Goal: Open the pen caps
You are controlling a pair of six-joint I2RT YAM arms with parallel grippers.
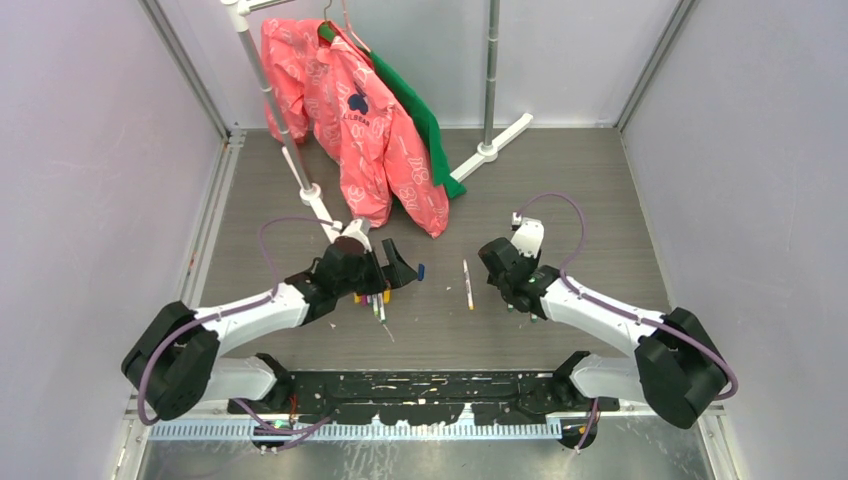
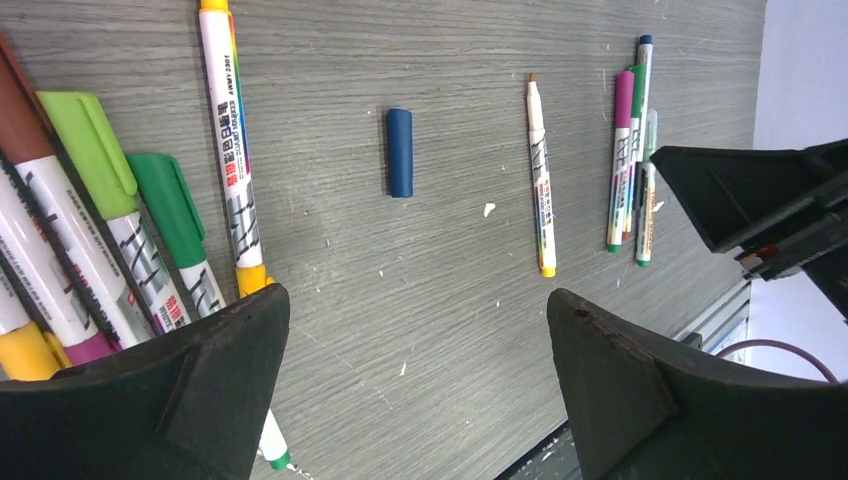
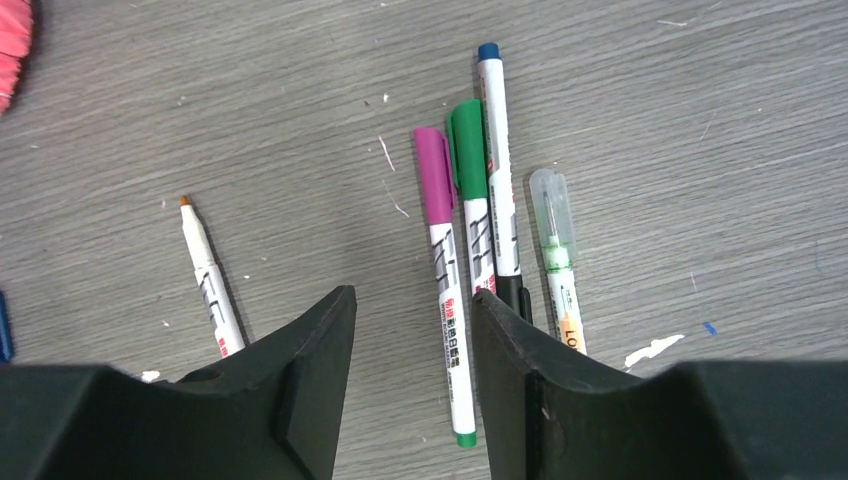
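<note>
The right gripper moves down onto the pen's printed body [image 3: 451, 325] below the open fingers next and closes, because the purple cap [image 3: 433, 175] is still on its pen.
A loose blue pen cap [image 2: 400, 152] lies on the grey table [image 2: 450, 60], ahead of my left gripper [image 2: 415, 295], which is open wide and holds nothing. Beyond it lies an uncapped pen [image 2: 540, 170] with an orange tip. At the left are several capped pens, with a light green cap [image 2: 90, 140] and a green cap [image 2: 170, 205]. My right gripper [image 3: 412, 300] is open above another row of pens. That row shows a purple cap [image 3: 433, 175], a green cap [image 3: 467, 150] and a clear cap [image 3: 552, 215]. The purple-capped pen's barrel lies on the table between the fingers.
A clothes rack with a pink jacket [image 1: 370, 120] and a green garment [image 1: 420, 110] stands at the back of the table. Its white feet [image 1: 490, 150] reach toward the middle. The two grippers [image 1: 392, 265] [image 1: 492, 272] face each other, the uncapped pen [image 1: 468, 284] between them.
</note>
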